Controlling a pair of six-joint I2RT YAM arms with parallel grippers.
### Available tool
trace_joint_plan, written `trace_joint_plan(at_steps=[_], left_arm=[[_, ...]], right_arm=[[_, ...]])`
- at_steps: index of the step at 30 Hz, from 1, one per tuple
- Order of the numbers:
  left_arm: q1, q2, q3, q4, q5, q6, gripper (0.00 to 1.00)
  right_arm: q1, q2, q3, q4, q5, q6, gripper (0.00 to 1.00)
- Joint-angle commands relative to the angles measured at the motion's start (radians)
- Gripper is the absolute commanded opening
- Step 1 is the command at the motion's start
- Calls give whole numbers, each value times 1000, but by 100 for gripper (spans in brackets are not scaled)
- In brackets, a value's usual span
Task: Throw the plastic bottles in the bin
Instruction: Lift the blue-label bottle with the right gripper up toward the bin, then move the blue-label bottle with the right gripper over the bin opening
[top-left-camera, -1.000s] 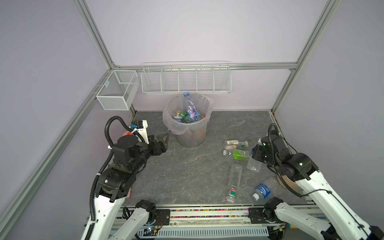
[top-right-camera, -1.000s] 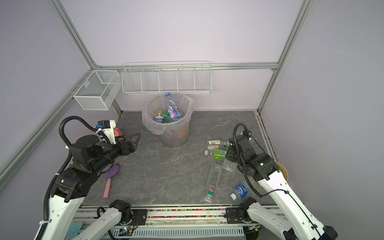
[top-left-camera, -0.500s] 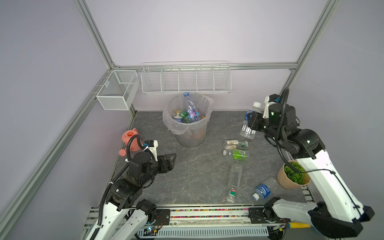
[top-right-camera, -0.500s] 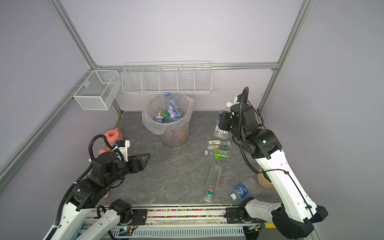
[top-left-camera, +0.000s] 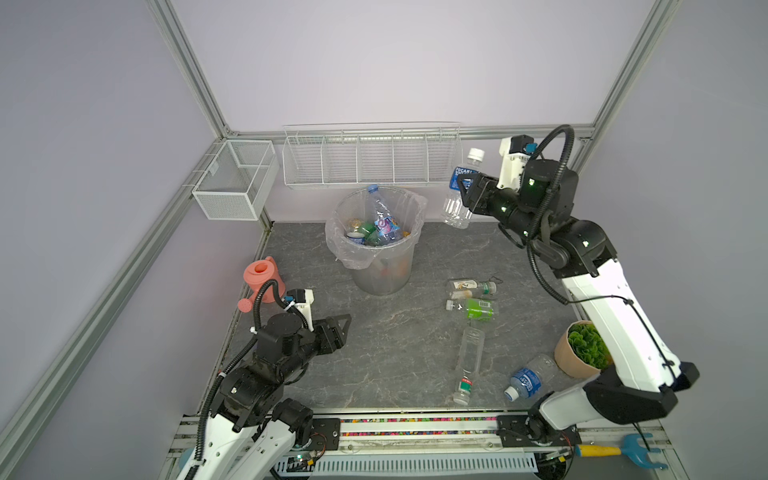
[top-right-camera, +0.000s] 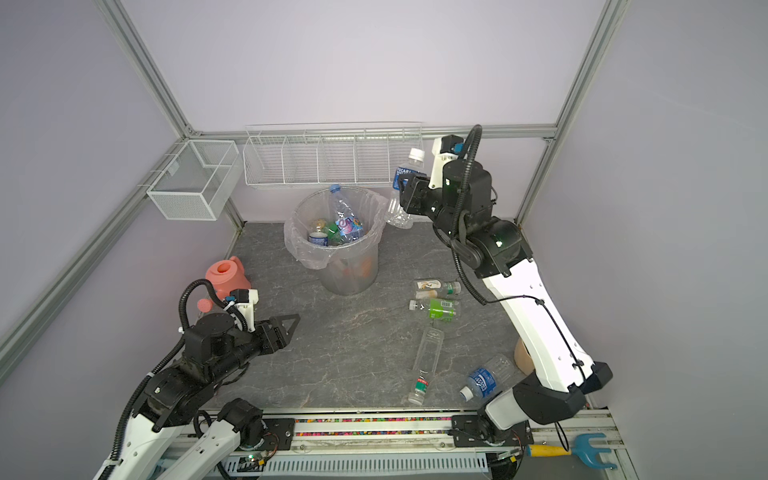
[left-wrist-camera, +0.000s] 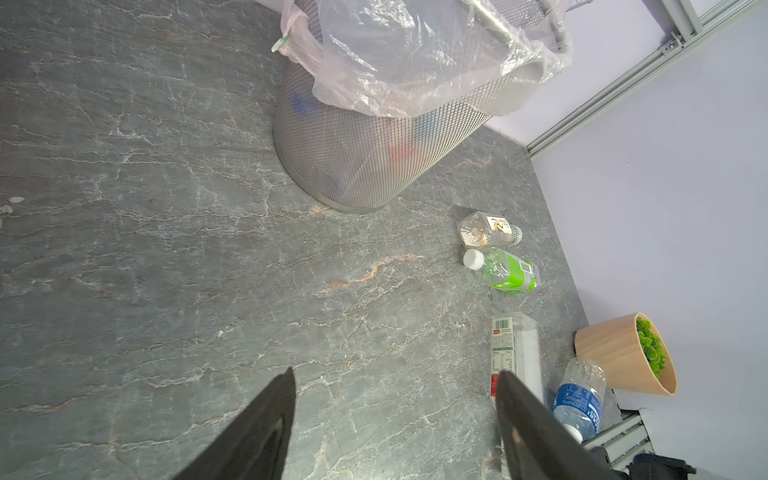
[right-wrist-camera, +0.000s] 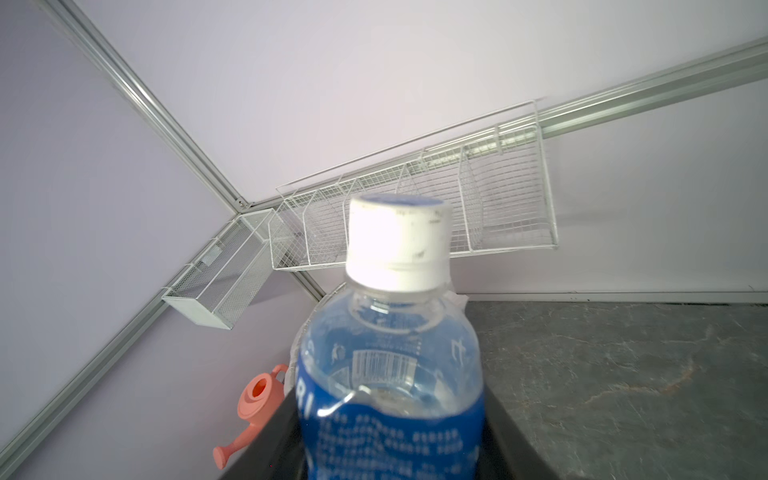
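Note:
The bin's opening (top-left-camera: 390, 214) is beside my right gripper. My right gripper will next swing the bottle sideways toward the pink watering can, in over the bin's rim, and let go of it.
My right gripper (top-left-camera: 467, 193) (top-right-camera: 405, 191) (right-wrist-camera: 390, 449) is shut on a clear, blue-labelled, white-capped plastic bottle (top-left-camera: 459, 195) (top-right-camera: 400, 199) (right-wrist-camera: 390, 374), held nearly upright in the air just right of the bin's rim. The grey mesh bin (top-left-camera: 376, 253) (top-right-camera: 336, 249) (left-wrist-camera: 365, 158), lined with a clear bag, holds several bottles. On the floor to its right lie a white-labelled bottle (top-left-camera: 471, 286), a green-labelled one (top-left-camera: 473, 308) (left-wrist-camera: 505, 274), a tall clear one (top-left-camera: 468, 361) and a blue-labelled one (top-left-camera: 528, 378) (left-wrist-camera: 579, 399). My left gripper (top-left-camera: 338, 328) (top-right-camera: 286, 328) (left-wrist-camera: 395, 395) hangs open and empty at the front left.
A pink watering can (top-left-camera: 264, 278) stands at the left wall behind my left arm. A potted plant (top-left-camera: 582, 349) sits under my right arm. White wire baskets (top-left-camera: 370, 156) (top-left-camera: 235, 178) hang on the back and left walls. A blue hand rake (top-left-camera: 615, 451) lies beyond the front rail.
My right arm has risen from the floor with the blue-labelled bottle and swung back and left toward the bin. My left arm has drawn back toward the front, uncovering the watering can.

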Motion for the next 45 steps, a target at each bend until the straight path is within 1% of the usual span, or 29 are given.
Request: trace_joint_plan(at_steps=[1, 4, 7, 15, 18, 28, 29, 30, 31, 32, 34, 36, 37, 39, 45], left_arm=[[-6, -7, -4, -20, 8, -13, 76], [-6, -18, 1, -29, 3, -11, 75], [-6, -33, -3, -40, 0, -12, 75], [-6, -55, -8, -46, 3, -14, 75], [-6, -58, -7, -52, 1, -13, 75], [-6, -91, -2, -82, -12, -19, 75], [-6, -94, -1, -85, -13, -21, 75], [-6, -96, -1, -86, -13, -21, 75], [-6, -99, 1, -88, -13, -22, 75], [-6, -101, 3, -91, -13, -23, 75], [-6, -104, 7, -97, -15, -23, 75], [-6, -104, 13, -102, -17, -20, 75], [-6, -104, 16, -103, -16, -19, 75], [-6, -104, 19, -104, -18, -19, 75], [-6, -98, 19, -96, -15, -23, 75]], right_arm=[[24, 64, 92, 47, -36, -32, 41], [39, 128, 179, 38, -39, -39, 40], [53, 165, 233, 40, -36, -47, 40], [86, 165, 245, 101, -3, -74, 40], [86, 191, 252, 111, 5, -79, 40], [86, 406, 387, 8, -15, -92, 42], [86, 419, 391, -1, -15, -92, 44], [85, 435, 395, -11, -15, -91, 49], [85, 445, 394, -18, -12, -92, 55], [84, 454, 394, -25, -7, -93, 59], [81, 468, 400, -39, 0, -91, 73], [77, 476, 418, -58, -9, -88, 80], [78, 475, 430, -65, -13, -88, 82], [78, 464, 429, -66, -16, -90, 84], [77, 417, 418, -87, -8, -103, 84]])
